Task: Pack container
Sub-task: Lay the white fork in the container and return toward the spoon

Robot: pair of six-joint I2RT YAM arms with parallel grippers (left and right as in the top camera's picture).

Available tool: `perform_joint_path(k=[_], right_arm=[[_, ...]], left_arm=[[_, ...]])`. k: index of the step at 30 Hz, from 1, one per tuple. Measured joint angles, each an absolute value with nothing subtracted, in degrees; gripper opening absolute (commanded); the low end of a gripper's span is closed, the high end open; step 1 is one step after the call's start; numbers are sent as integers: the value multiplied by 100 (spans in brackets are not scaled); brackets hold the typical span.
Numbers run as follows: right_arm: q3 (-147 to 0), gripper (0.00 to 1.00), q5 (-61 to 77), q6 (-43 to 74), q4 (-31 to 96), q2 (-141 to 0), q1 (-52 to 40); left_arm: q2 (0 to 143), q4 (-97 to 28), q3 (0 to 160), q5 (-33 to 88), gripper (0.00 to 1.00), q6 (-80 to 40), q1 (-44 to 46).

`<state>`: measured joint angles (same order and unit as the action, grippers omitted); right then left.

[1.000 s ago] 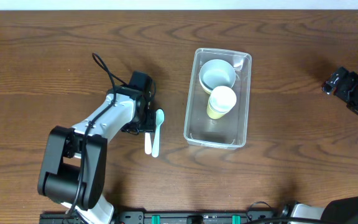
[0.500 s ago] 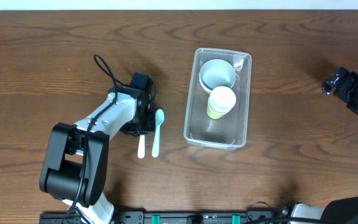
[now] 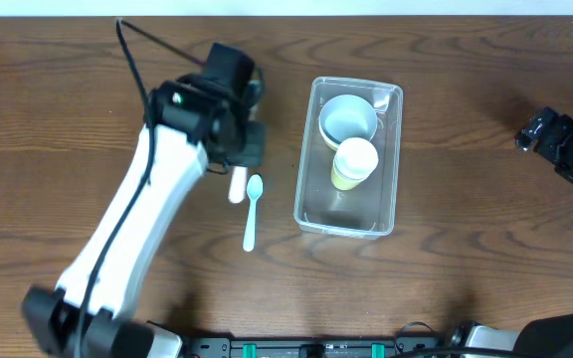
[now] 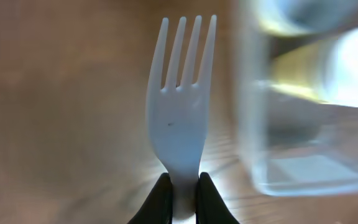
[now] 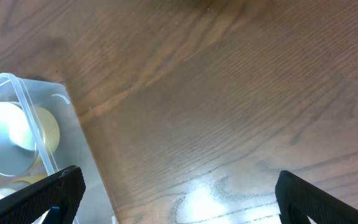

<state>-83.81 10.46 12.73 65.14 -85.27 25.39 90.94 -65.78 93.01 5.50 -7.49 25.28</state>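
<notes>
The container's near end (image 4: 312, 158) is empty, so next my left gripper swings to the right in the overhead view, lowers there and releases the fork (image 4: 182, 106).
The clear rectangular container (image 3: 311, 204) stands right of the table's centre; it holds a white bowl (image 3: 348, 120) and a yellow cup (image 3: 353, 162). It also shows blurred in the left wrist view (image 4: 303, 168) and in the right wrist view (image 5: 73, 146). My left gripper (image 3: 239, 167) is shut on the handle of a white plastic fork (image 4: 182, 106), held above the table just left of the container. A light teal spoon (image 3: 252, 209) lies on the table below it. My right gripper (image 5: 179, 193) is open and empty at the far right.
The table is dark brown wood (image 3: 466, 249). The left arm (image 3: 137, 209) stretches from the front left toward the middle. The right arm (image 3: 570, 144) sits at the right edge.
My left gripper has lifted the white fork off the table and moved up and toward the container. The teal spoon stays where it lay. The right arm has not moved.
</notes>
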Motion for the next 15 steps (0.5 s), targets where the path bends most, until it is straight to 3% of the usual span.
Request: perform_joint_path(k=[6, 15], right_arm=[[-8381, 99, 1046, 1273, 6514, -8527, 2539], [-8381, 99, 1046, 1273, 6514, -8527, 2539]], left_arm=[[8993, -6082, 9319, 563, 6, -469, 3529], [9854, -5913, 9266, 567, 6, 1874, 4888]])
